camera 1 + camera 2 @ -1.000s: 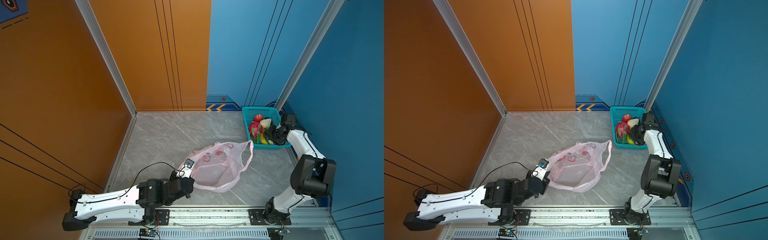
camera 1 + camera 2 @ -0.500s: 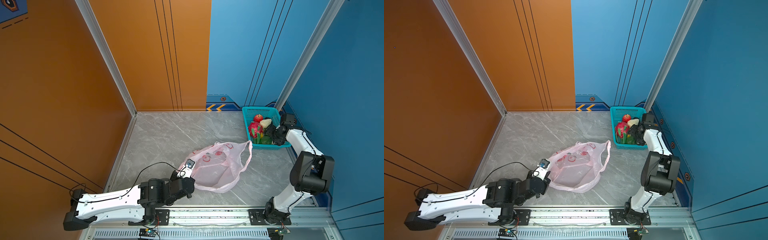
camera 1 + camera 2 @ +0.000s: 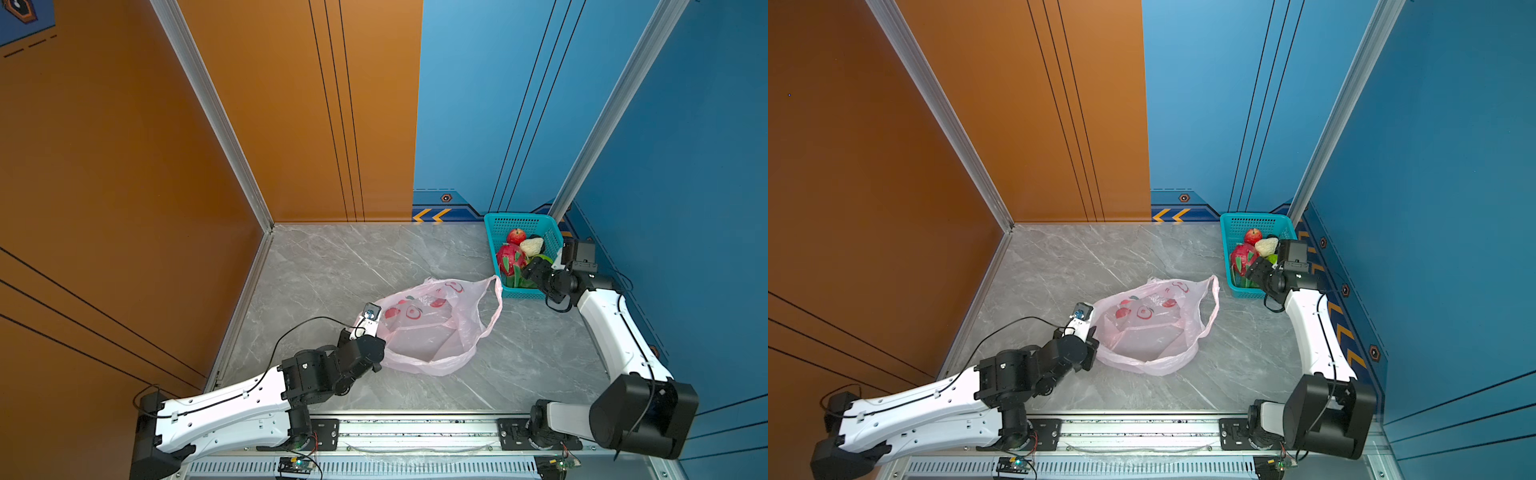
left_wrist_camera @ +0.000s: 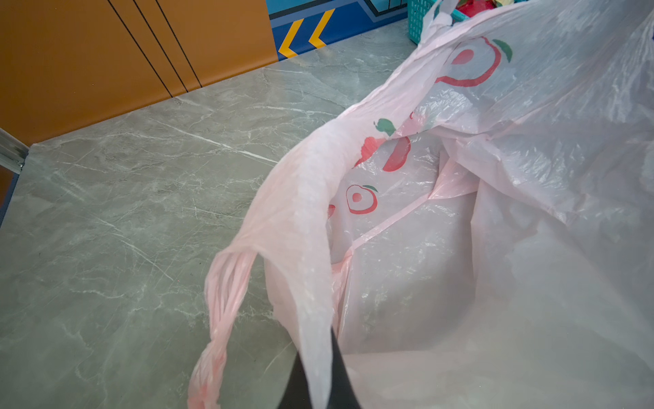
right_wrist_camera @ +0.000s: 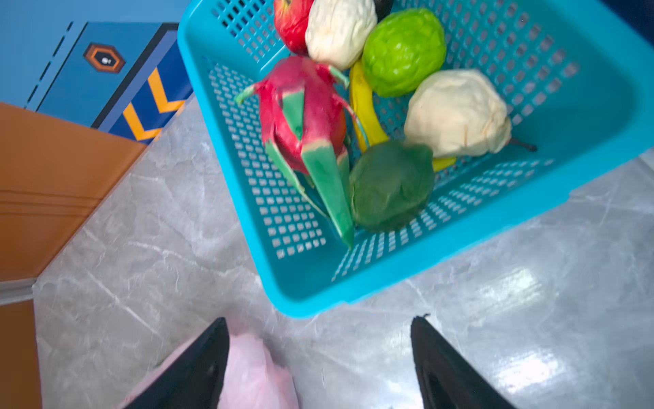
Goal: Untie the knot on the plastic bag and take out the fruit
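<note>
My left gripper carries the bag's near rim outward next and releases it over the bare table. That open part of the table lies outward of the gripper.
The pale pink plastic bag (image 3: 432,332) (image 3: 1150,328) lies slack and open-mouthed on the grey table. Its two loop handles hang apart, one twisted strand (image 4: 219,318) trailing loose, and no knot shows. My left gripper (image 3: 376,351) (image 4: 316,350) is shut on the bag's near rim. The fruit sits in the teal basket (image 5: 460,248): dragon fruit (image 5: 304,117), dark avocado (image 5: 391,184), banana (image 5: 364,106), green bumpy fruit (image 5: 403,51), cream lumps (image 5: 456,113), apple (image 3: 516,236). My right gripper (image 3: 530,270) (image 5: 320,318) is open and holds nothing, above the basket's near edge.
The basket (image 3: 519,218) stands in the back right corner against the blue wall. Orange wall panels close the left and back. A metal rail runs along the table's front edge, carrying both arm bases.
My right gripper has opened wider at the basket and drawn back slightly toward its near edge. My left gripper and the bag have moved slightly toward the back.
</note>
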`<state>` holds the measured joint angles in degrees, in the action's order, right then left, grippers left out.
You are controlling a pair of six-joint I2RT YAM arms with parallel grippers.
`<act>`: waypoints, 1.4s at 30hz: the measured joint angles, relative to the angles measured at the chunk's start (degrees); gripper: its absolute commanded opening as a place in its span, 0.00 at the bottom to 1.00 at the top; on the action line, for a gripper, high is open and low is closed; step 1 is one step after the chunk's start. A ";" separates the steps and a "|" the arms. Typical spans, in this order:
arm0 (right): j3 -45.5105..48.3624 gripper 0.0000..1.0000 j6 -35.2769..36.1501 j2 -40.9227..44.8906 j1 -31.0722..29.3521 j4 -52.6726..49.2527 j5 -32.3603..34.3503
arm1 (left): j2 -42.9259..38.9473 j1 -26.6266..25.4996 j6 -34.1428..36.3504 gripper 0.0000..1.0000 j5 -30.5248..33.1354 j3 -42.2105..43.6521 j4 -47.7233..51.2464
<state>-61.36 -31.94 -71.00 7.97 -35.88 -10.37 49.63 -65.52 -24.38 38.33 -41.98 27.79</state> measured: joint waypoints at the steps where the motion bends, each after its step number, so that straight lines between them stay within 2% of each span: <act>1: 1.60 0.81 -0.42 2.89 -1.05 -1.36 -0.09 | 0.46 1.49 0.90 0.00 -0.94 0.33 -1.38; 9: 8.83 0.82 -5.46 21.81 -9.68 -11.82 0.00 | 6.36 13.77 6.75 0.00 -9.81 0.70 -12.11; 16: 13.27 0.82 -12.68 31.32 -19.98 -19.15 2.05 | 16.39 22.82 10.91 0.00 -19.26 -2.12 -20.41; 22: 14.32 0.82 -17.70 33.81 -27.15 -21.73 5.64 | 24.37 28.15 12.63 0.00 -26.03 -7.30 -24.87; 30: 14.40 0.83 -19.82 33.07 -29.31 -21.77 7.69 | 29.53 29.99 13.70 0.00 -31.63 -12.39 -26.43; 32: 14.40 0.83 -20.02 32.83 -29.31 -21.77 7.69 | 29.90 30.01 13.68 0.07 -32.61 -12.72 -26.32; 37: 14.40 0.85 -20.02 32.26 -29.31 -21.75 7.72 | 30.21 30.12 13.18 0.42 -35.04 -13.46 -25.44; 42: 14.40 0.86 -20.00 32.09 -29.31 -21.70 7.72 | 29.38 30.23 11.56 0.63 -36.52 -13.55 -23.28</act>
<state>-46.96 -51.94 -38.92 -21.34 -57.58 -2.66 79.00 -35.29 -12.82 1.80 -55.53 4.51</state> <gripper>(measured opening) 0.860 0.568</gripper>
